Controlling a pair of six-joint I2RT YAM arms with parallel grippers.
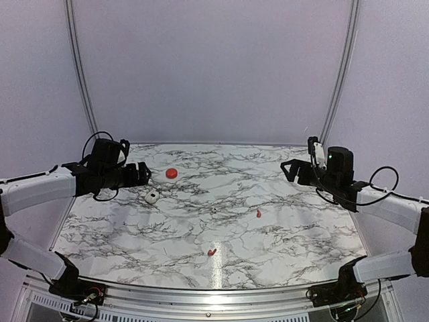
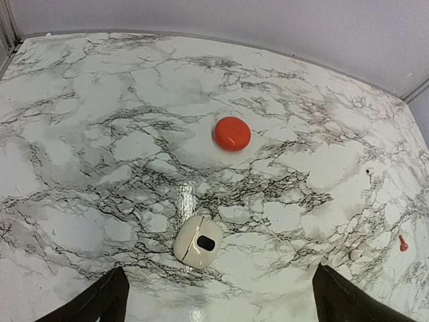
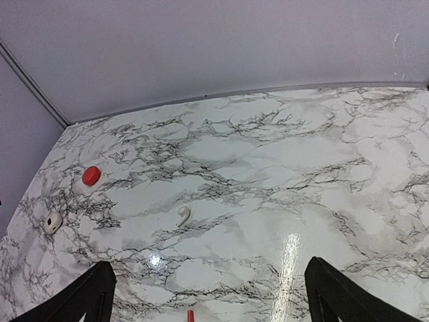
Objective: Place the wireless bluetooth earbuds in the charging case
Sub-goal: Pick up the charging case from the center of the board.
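Observation:
I should lower my left gripper to the right in the top view until its open fingers straddle the white case's rounded sides, since bare tabletop surrounds it.
The charging case [image 1: 171,173] is a closed red puck lying at the back left of the marble table [image 1: 295,235]; it also shows in the left wrist view [image 2: 232,133] and the right wrist view [image 3: 91,176]. One red earbud [image 1: 259,213] lies right of centre, small at the edge of the left wrist view [image 2: 403,243]. The other earbud [image 1: 212,252] lies near the front middle. A red earbud tip [image 3: 190,316] pokes in at the bottom of the right wrist view. My left gripper [image 1: 143,174] [image 2: 218,302] hovers open, just left of the case. My right gripper [image 1: 288,170] [image 3: 211,298] hangs open at the back right. Neither holds anything.
A white case with a dark spot [image 1: 152,196] [image 2: 198,241] [image 3: 53,222] lies in front of the red one, close below my left gripper. A white earbud [image 3: 183,215] [image 1: 214,209] rests mid-table. Pale walls enclose the back and sides.

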